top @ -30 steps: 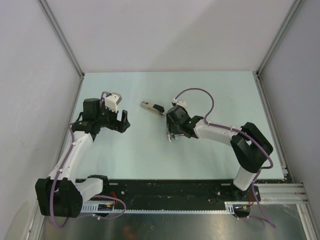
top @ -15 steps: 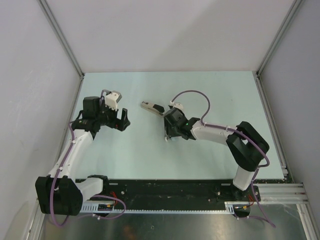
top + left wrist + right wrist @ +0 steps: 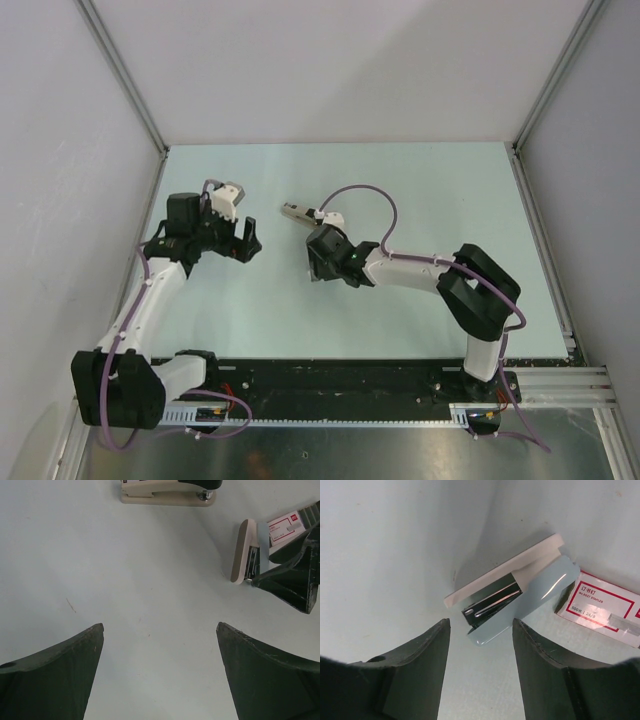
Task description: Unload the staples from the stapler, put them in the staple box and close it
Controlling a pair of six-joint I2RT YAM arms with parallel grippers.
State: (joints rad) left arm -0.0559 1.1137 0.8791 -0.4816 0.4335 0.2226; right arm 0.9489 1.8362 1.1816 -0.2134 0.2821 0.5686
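Note:
The left gripper's fingers move across and down around the open stapler's loose cream end (image 3: 236,578) next. That end lies below the gripper, toward the right in its wrist view.
A small stapler (image 3: 502,575) lies swung open on the table: a cream arm, a black staple channel (image 3: 492,604) and a shiny pale blade beside it. My right gripper (image 3: 480,630) is open and empty, its fingertips just short of the channel's end. In the left wrist view this stapler (image 3: 246,552) lies right beside the right gripper (image 3: 292,577). In the top view the right gripper (image 3: 313,270) hides it. A second, closed cream-and-black stapler (image 3: 302,213) lies just beyond; it also shows in the left wrist view (image 3: 167,490). My left gripper (image 3: 247,242) is open and empty, to the left, its fingertips (image 3: 97,630) apart over bare table.
A flat red-and-white staple box (image 3: 607,605) lies against the open stapler's far side; it also shows in the left wrist view (image 3: 282,526). Grey walls and metal rails enclose the pale green table (image 3: 430,190) at the back and both sides.
My right arm has swung left, bringing its gripper closer to the left gripper and nearer the closed stapler. The left arm has not moved.

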